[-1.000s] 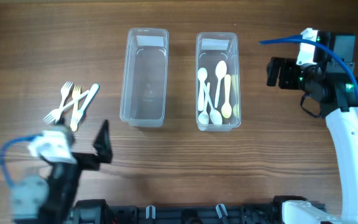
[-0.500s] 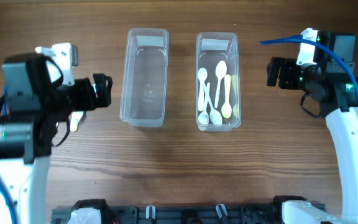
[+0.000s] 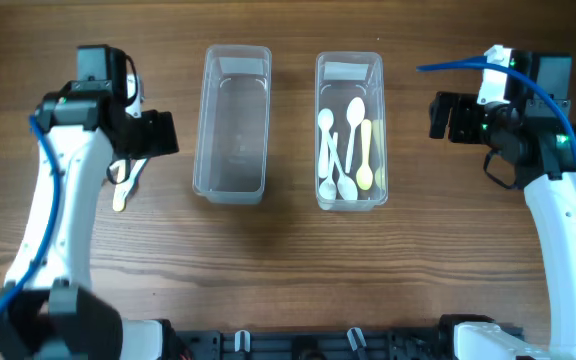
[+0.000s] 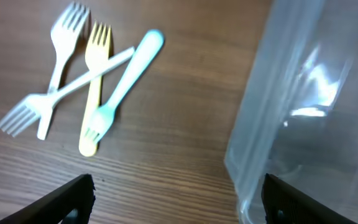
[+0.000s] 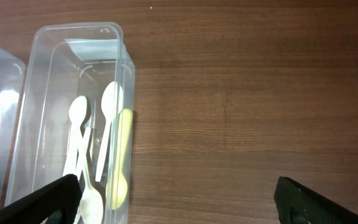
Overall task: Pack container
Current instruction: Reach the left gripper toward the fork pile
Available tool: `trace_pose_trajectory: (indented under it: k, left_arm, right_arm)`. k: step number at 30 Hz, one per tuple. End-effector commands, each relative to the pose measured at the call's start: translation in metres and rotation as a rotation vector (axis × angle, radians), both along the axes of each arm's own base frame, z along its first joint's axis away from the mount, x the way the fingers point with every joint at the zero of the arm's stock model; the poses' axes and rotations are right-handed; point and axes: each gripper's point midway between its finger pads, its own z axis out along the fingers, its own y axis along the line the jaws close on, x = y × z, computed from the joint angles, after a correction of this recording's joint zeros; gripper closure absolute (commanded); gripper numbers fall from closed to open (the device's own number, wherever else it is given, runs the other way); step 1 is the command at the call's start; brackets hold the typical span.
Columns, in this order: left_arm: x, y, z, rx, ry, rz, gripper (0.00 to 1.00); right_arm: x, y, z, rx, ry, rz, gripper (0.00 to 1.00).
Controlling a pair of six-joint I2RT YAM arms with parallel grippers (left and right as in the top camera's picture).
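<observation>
I will lower and turn my left gripper onto the white fork's handle next. The handle is below my gripper, to the left in the overhead view, and crosses on top of the others.
Two clear plastic containers stand side by side. The left container is empty. The right container holds several white and yellow spoons. Several plastic forks lie crossed on the table left of the left container, partly hidden under my left arm in the overhead view. My left gripper is open and empty, between the forks and the left container. My right gripper is open and empty, right of the spoon container.
The wooden table carries nothing else. A blue cable runs along the right arm. A black rail lines the table's front edge.
My left arm swung up from the front left corner to the forks, its gripper now just left of the empty container. The right arm has not moved.
</observation>
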Motion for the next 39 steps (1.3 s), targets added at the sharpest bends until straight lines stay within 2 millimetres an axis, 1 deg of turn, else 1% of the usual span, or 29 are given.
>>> trace_pose_trajectory:
  k: [1,2,3,6,10,13,14,16,17,18,21,22,23,24,27,29,30,32,33,35,39]
  left_arm:
    - [-0.005,0.013,-0.009,0.016,0.050,0.175,0.05]
    - [-0.007,0.015,-0.009,0.006,0.055,0.226,0.00]
    - [-0.012,0.020,-0.009,-0.011,0.066,0.318,0.00]
    - [-0.023,0.034,-0.009,-0.040,0.089,0.512,0.00]
    - [-0.037,0.060,-0.011,-0.107,0.097,0.923,0.00]
    - [-0.058,0.074,-0.012,-0.140,0.133,1.265,0.00]
    - [-0.066,0.079,-0.012,-0.142,0.147,1.359,0.00]
    - [-0.070,0.086,-0.012,-0.154,0.141,1.470,0.00]
    - [-0.068,0.088,-0.012,-0.162,0.127,1.500,0.00]
    - [-0.062,0.090,-0.012,-0.177,0.098,1.516,0.00]
    - [-0.044,0.096,-0.011,-0.213,0.023,1.507,0.01]
    - [-0.041,0.097,-0.010,-0.218,0.010,1.506,0.02]
    - [-0.038,0.099,-0.010,-0.218,-0.003,1.505,0.05]
    - [-0.038,0.101,-0.011,-0.207,-0.008,1.507,0.12]
    - [-0.040,0.105,-0.015,-0.172,-0.009,1.513,0.15]
    - [-0.040,0.110,-0.022,-0.136,-0.003,1.517,0.20]
    - [-0.038,0.110,-0.026,-0.134,0.009,1.516,0.20]
    - [-0.036,0.107,-0.036,-0.123,0.040,1.509,0.26]
    - [-0.034,0.106,-0.042,-0.115,0.057,1.501,0.27]
    - [-0.032,0.105,-0.053,-0.102,0.083,1.498,0.28]
    - [-0.018,0.108,-0.070,-0.111,0.081,1.497,0.24]
  right_arm:
    - [0.004,-0.003,0.003,-0.018,-0.009,0.000,0.00]
    - [0.004,-0.003,0.003,-0.018,-0.010,0.000,0.00]
    - [0.004,-0.003,0.003,-0.019,-0.009,0.000,0.00]
    - [0.004,-0.003,0.003,-0.018,-0.010,0.000,0.00]
    - [0.004,-0.003,0.003,-0.018,-0.010,0.000,0.00]
    - [0.004,-0.003,0.003,-0.018,-0.009,0.000,0.00]
    - [0.004,-0.003,0.003,-0.018,-0.009,0.000,0.00]
    - [0.004,-0.003,0.003,-0.019,-0.010,0.000,0.00]
    - [0.004,-0.003,0.003,-0.018,-0.009,-0.001,0.00]
    - [0.004,-0.003,0.003,-0.018,-0.010,0.000,0.00]
    - [0.004,-0.003,0.003,-0.018,-0.009,0.000,0.00]
    - [0.004,-0.003,0.003,-0.018,-0.009,0.000,0.00]
    - [0.004,-0.003,0.003,-0.019,-0.009,0.000,0.00]
    - [0.004,-0.003,0.003,-0.018,-0.009,0.000,0.00]
    - [0.004,-0.003,0.003,-0.019,-0.009,0.000,0.00]
    - [0.004,-0.003,0.003,-0.018,-0.009,0.000,0.00]
    - [0.004,-0.003,0.003,-0.018,-0.009,0.000,0.00]
    - [0.004,-0.003,0.003,-0.018,-0.009,0.000,0.00]
    - [0.004,-0.003,0.003,-0.018,-0.010,0.000,0.00]
    - [0.004,-0.003,0.003,-0.019,-0.009,0.000,0.00]
    - [0.004,-0.003,0.003,-0.018,-0.009,0.000,0.00]
